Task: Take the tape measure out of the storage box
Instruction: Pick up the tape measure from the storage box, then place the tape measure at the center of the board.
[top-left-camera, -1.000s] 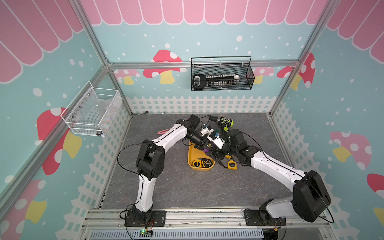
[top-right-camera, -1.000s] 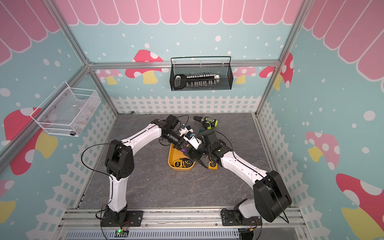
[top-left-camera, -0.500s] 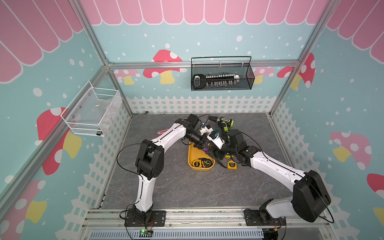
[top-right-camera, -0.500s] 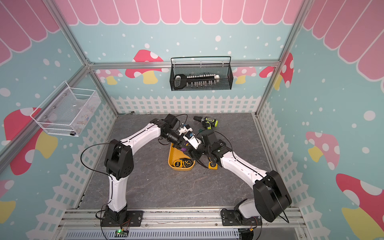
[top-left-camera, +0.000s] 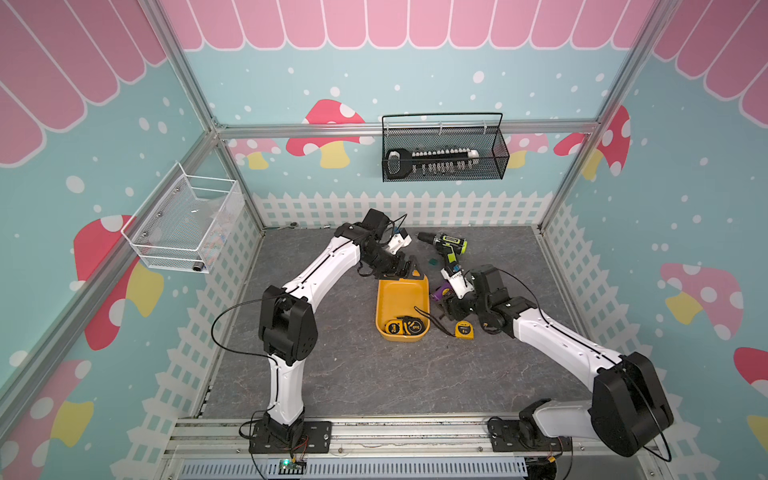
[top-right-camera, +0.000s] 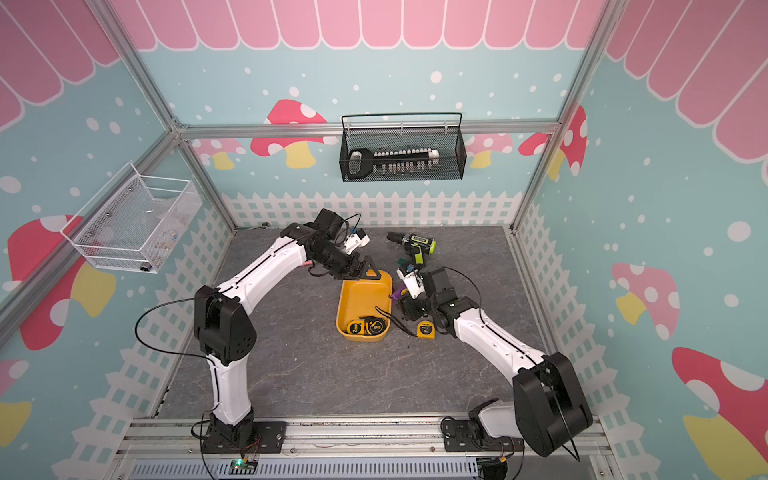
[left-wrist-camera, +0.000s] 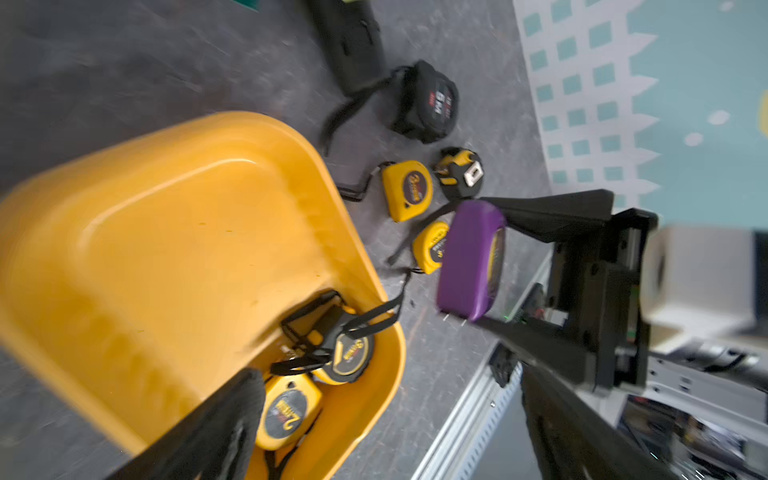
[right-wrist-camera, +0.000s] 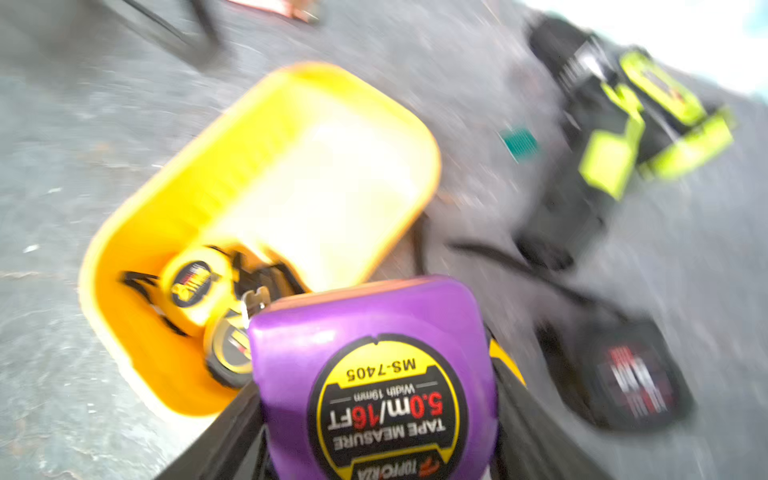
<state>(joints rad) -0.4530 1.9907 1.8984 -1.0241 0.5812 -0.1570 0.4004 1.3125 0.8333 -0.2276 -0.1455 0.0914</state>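
The other tape measures crowd the side of the storage box (top-left-camera: 402, 286), so next I need to swing my right gripper away from the box and lower it to the tabletop past them.
The yellow-orange storage box (top-left-camera: 402, 286) (top-right-camera: 363, 295) lies mid-table. Two tape measures rest at its near end, one yellow (top-left-camera: 392, 327) and one black-and-yellow (top-left-camera: 413, 326). My right gripper (top-left-camera: 446, 300) (right-wrist-camera: 380, 415) hovers just right of the box, shut on a purple tape measure (top-left-camera: 440, 293) (left-wrist-camera: 467, 257) (right-wrist-camera: 374, 374) with a round 5.0m/16FT label. My left gripper (top-left-camera: 409, 270) (left-wrist-camera: 386, 386) hangs over the box's far rim (left-wrist-camera: 187, 232), open, with nothing between its fingers.
Several more tape measures lie on the table right of the box: yellow ones (top-left-camera: 463, 330) (left-wrist-camera: 407, 189) and a black one (left-wrist-camera: 428, 102). A black-and-green drill (top-left-camera: 446, 245) lies behind them. On the walls hang a black mesh basket (top-left-camera: 442, 153) and a white mesh basket (top-left-camera: 187, 224).
My left gripper has opened and drawn back toward the box's far end. The purple tape measure now sits in my right gripper alone, which has carried it right, off the box.
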